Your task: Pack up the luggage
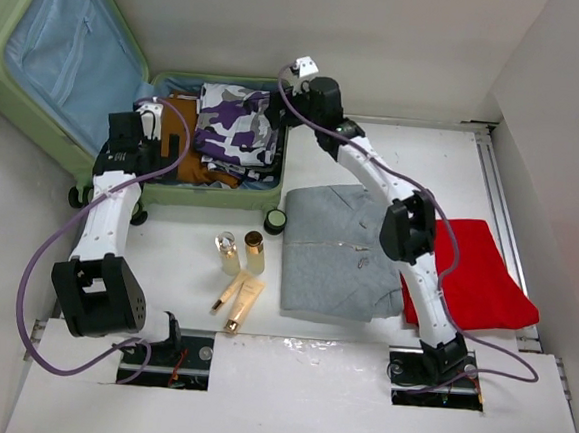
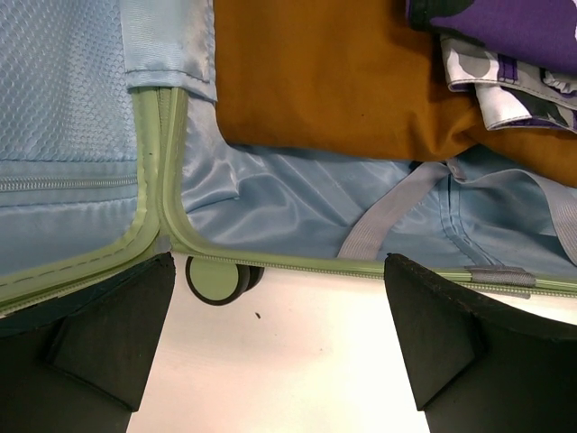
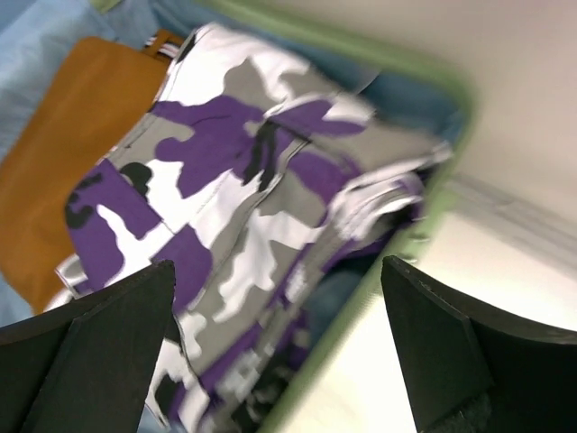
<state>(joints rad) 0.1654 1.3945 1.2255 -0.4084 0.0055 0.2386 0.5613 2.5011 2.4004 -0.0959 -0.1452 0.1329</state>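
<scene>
The gold-capped bottle still stands outside the suitcase, so the robot's right gripper should come back and down past the suitcase's near rim and close around the bottle's capped top [image 1: 254, 242].
The pale green luggage [image 1: 161, 194] lies open at the far left, its blue-lined lid [image 1: 67, 54] leaning back. Inside lie a brown garment [image 1: 186, 158] and a folded purple camouflage garment [image 1: 235, 124]. My left gripper [image 1: 143, 137] is open and empty over the suitcase's left near corner; its wrist view shows the green rim [image 2: 270, 262], a wheel [image 2: 215, 280] and the brown garment [image 2: 343, 81]. My right gripper [image 1: 301, 95] is open and empty above the suitcase's far right corner, over the camouflage garment [image 3: 234, 207].
A grey hoodie [image 1: 339, 251] lies right of the suitcase, a red garment [image 1: 480, 277] beside it. Two small bottles [image 1: 240, 253] and two gold tubes [image 1: 239, 301] lie on the white table in front of the suitcase. White walls close in on the left, back and right.
</scene>
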